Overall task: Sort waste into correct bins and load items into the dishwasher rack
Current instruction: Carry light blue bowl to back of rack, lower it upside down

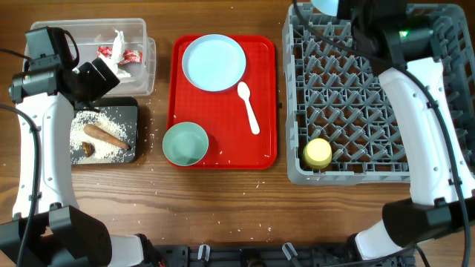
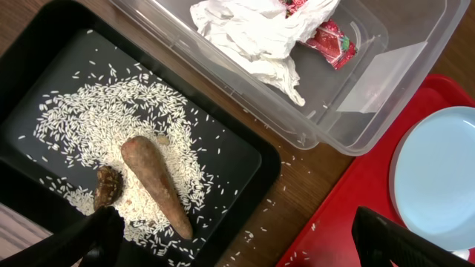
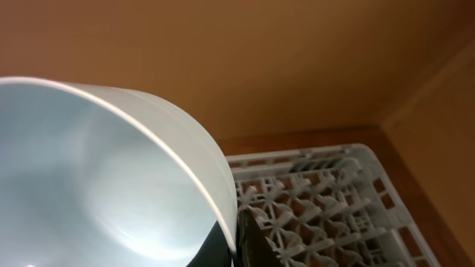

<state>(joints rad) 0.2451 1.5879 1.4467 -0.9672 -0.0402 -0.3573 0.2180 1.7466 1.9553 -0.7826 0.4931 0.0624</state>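
The far end of the rack is empty, so next I should turn my right gripper and shift it toward the red tray, then bring the pale blue bowl [image 1: 325, 6] down at that end.
My left gripper [image 1: 99, 74] [image 2: 237, 248] is open and empty, hovering over the gap between the black tray [image 1: 132, 105] [image 2: 245, 159] and the clear tub [image 1: 145, 70] [image 2: 371, 111]. The black tray holds rice grains [image 2: 89, 126], the brown carrot-shaped stick [image 1: 105, 136] [image 2: 157, 184] and the small brown lump [image 1: 87, 148] [image 2: 107, 185]. The tub holds tissue [image 1: 117, 43] [image 2: 249, 33] and wrapper scraps [image 2: 330, 37]. My right gripper [image 1: 347, 11] [image 3: 237, 241] is shut on the rim of the pale blue bowl [image 1: 325, 6] [image 3: 96, 185] above the far edge of the grey dishwasher rack [image 1: 356, 89] [image 3: 312, 193]. The yellow cup [image 1: 318, 153] stands in the rack.
The flat red serving tray [image 1: 263, 148] [image 2: 326, 222] carries the pale blue plate [image 1: 214, 62] [image 2: 438, 178], white spoon [image 1: 249, 106] and mint-green bowl [image 1: 185, 143]. Stray rice grains lie on the wood and on the red tray.
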